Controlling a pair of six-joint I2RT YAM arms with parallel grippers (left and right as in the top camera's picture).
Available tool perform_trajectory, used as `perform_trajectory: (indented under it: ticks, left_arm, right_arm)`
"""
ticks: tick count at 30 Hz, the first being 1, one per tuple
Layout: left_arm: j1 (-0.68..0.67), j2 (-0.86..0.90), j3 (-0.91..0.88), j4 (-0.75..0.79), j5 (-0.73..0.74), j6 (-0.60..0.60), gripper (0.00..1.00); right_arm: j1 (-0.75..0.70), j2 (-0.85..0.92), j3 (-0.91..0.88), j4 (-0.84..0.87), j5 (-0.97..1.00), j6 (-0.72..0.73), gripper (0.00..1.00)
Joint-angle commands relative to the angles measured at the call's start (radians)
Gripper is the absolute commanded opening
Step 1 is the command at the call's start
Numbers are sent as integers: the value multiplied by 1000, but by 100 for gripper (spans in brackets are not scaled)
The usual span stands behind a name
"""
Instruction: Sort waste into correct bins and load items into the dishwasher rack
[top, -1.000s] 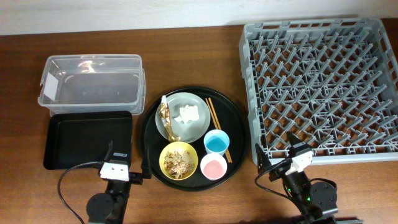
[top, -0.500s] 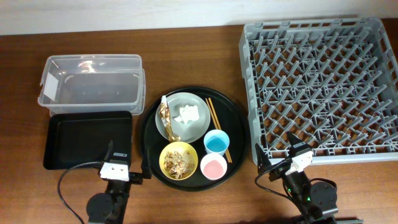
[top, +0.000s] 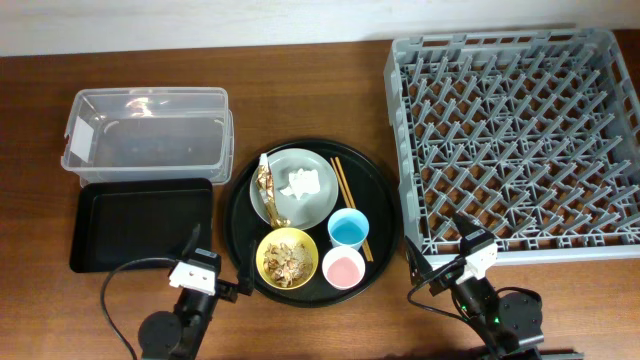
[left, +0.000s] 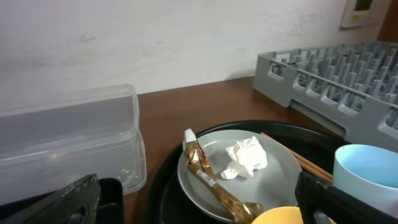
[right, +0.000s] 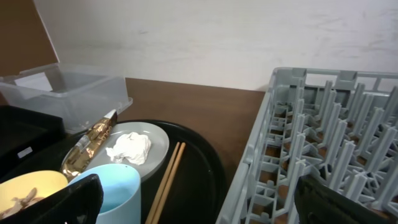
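Note:
I should move my left gripper up over the yellow bowl and then down onto the pink cup's rim (top: 329, 261), because the cup is to its right in the overhead view.
The pale grey-green plate (top: 300, 190) on the round black tray holds the brown-and-gold wrapper (top: 267, 190) and white tissue (top: 302, 182). Wooden chopsticks (top: 350, 205) lie beside it. The yellow bowl (top: 287, 257) holds beige food scraps. The blue cup (top: 348, 229) and pink cup (top: 343, 268) stand near the front. My left gripper (top: 220, 266) is open and empty at the tray's front left, facing the plate (left: 249, 168) and wrapper (left: 208, 177). My right gripper (top: 438, 252) is open and empty between the tray and the grey rack (top: 520, 140), with the blue cup (right: 112, 193) close by.
The clear plastic box (top: 145, 135) stands at the back left, with the shallow black rectangular tray (top: 140, 225) just in front of it. The round black tray (top: 385, 215) nearly touches the rack's left wall. Bare wood lies along the front edge.
My left gripper has turned and shifted a little to the right, toward the round tray. My right gripper has shifted slightly left. The objects have not moved.

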Motion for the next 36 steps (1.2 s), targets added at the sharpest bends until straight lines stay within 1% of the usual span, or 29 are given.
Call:
perform_trajectory:
  ticks: [1, 3, 5, 7, 8, 9, 11, 13, 15, 16, 17, 18, 19, 20, 21, 23, 24, 25, 26, 28, 30, 31, 32, 33, 35, 36]
  left_arm:
    - [3, -6, -3, 10, 131, 11, 99]
    - [3, -6, 9, 25, 195, 11, 99]
    - [3, -3, 63, 7, 204, -36, 99]
    - [3, 49, 173, -68, 204, -50, 100]
    - [3, 113, 265, -149, 204, -50, 99]
    - [3, 204, 366, -237, 204, -49, 99]
    - [3, 382, 534, -374, 205, -49, 99]
    - [3, 597, 735, -533, 205, -44, 99]
    - [3, 756, 896, -623, 251, -43, 99]
    - [3, 810, 949, -650, 320, -47, 99]
    - [3, 850, 975, -640, 396, -46, 99]
    - [2, 879, 976, -619, 418, -50, 99]
    - [-20, 926, 976, -650, 416, -50, 99]
    - [-90, 1004, 976, -731, 388, -49, 84]
    - [-159, 1068, 976, -776, 322, -50, 76]
    - [-298, 1187, 976, -811, 193, -57, 73]
    - [-376, 1262, 976, -808, 104, -109, 73]
    - [-441, 1343, 976, -788, 61, -146, 68]
    - [-480, 1397, 976, -771, 66, -159, 61]
    - [-570, 1506, 976, -730, 61, -166, 53]
    - [-597, 1540, 976, -707, 8, -186, 36]
    - [-602, 1546, 976, -692, -18, -196, 25]
    - [-602, 1546, 976, -680, -18, -196, 10]
    - [-602, 1546, 976, -668, -17, -196, 0]
    - [-600, 1538, 987, -679, -6, -196, 0]
    - [-597, 1521, 1003, -711, -5, -195, 0]
  right_arm:
    - [-5, -6, 53, -42, -26, 55, 98]
    - [-5, 4, 147, -133, -21, 54, 99]
    - [-5, 48, 265, -225, -21, 54, 98]
    - [-5, 193, 464, -401, -21, 54, 98]
    - [-5, 296, 570, -492, -21, 54, 98]
    - [-5, 415, 689, -606, -21, 53, 98]
    - [-5, 614, 878, -775, -22, 54, 98]
    - [-5, 786, 1052, -890, -37, 55, 99]
    - [-5, 888, 1135, -907, -154, 55, 99]
    - [-5, 930, 1151, -901, -261, 54, 98]
    - [-5, 953, 1154, -898, -319, 54, 99]
    - [-5, 969, 1154, -903, -312, 80, 99]
    - [-5, 970, 1154, -901, -267, 158, 98]
    - [-5, 951, 1154, -906, -156, 273, 98]
    - [-5, 924, 1154, -912, -52, 332, 98]
    - [-5, 872, 1154, -917, 51, 377, 98]
    - [-5, 846, 1154, -937, 51, 377, 98]
    - [-5, 834, 1154, -986, 66, 373, 98]
    - [-5, 834, 1154, -1022, 93, 373, 98]
    - [-5, 837, 1153, -1079, 117, 373, 98]
    - [-5, 837, 1153, -1085, 117, 373, 98]
    - [-5, 837, 1153, -1086, 117, 372, 98]
    - [-5, 837, 1153, -1086, 117, 373, 98]
    - [-5, 837, 1153, -1085, 117, 373, 98]
    - [-5, 837, 1153, -1086, 118, 369, 98]
    - [-5, 837, 1153, -1086, 117, 369, 99]
